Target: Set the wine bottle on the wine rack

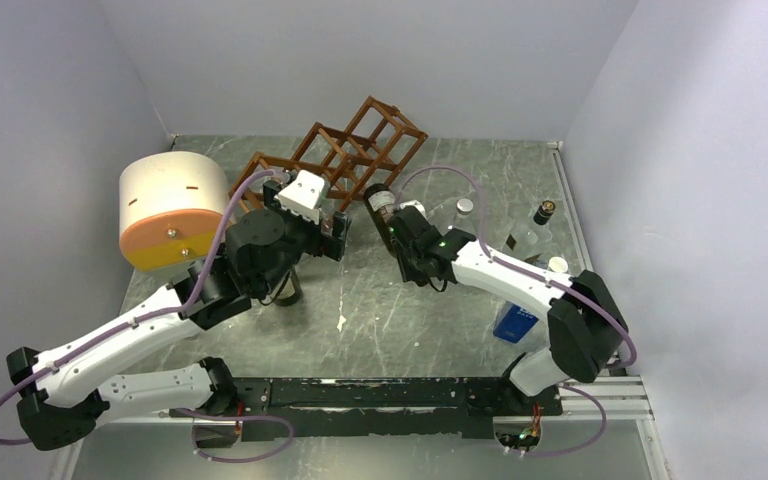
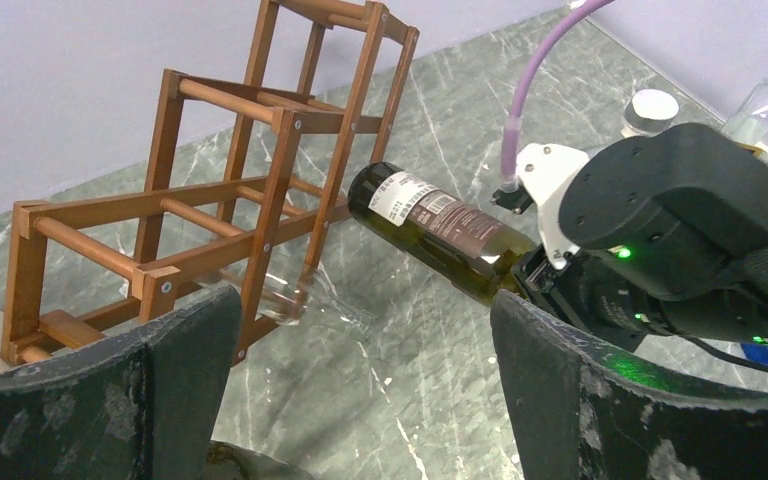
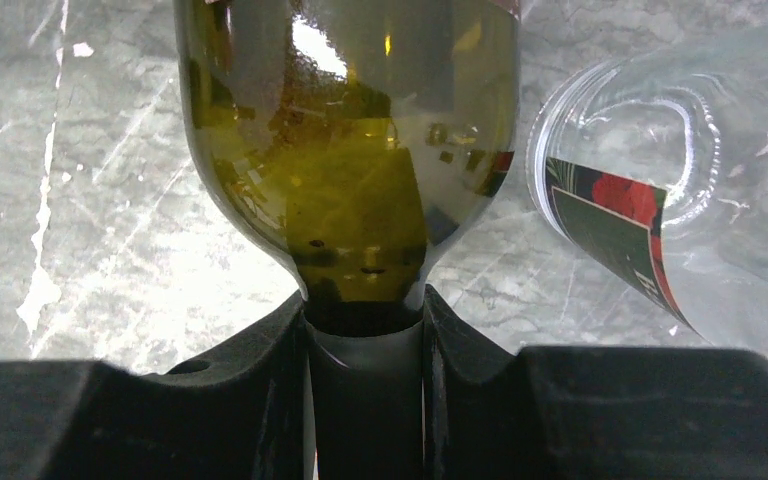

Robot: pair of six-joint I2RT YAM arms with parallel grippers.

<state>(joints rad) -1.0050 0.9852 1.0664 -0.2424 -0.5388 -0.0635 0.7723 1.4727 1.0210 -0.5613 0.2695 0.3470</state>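
Observation:
My right gripper slides the bottle base-first outward into the rack's open middle cell [image 1: 347, 172] next and frees its neck there, since a clear bottle occupies the lowest one.
The reddish-brown wooden wine rack [image 1: 345, 150] stands at the back middle of the table; it also shows in the left wrist view [image 2: 210, 200]. My right gripper [image 1: 402, 238] is shut on the neck of a dark green wine bottle [image 1: 380, 205] and holds it nearly level above the table. The bottle's base is right by the rack's lower right post [image 2: 440, 225]. The right wrist view shows the neck clamped between the fingers [image 3: 365, 350]. My left gripper [image 1: 338, 235] is open and empty [image 2: 360, 380], just left of the bottle and in front of the rack.
A clear bottle [image 2: 290, 300] lies in the rack's lowest cell. A cream-and-orange cylinder [image 1: 172, 210] stands at the left. Clear bottles [image 1: 535, 230] and a bottle with a blue label and white cap stand at the right. A clear bottle with a red label [image 3: 680, 200] is beside the held bottle.

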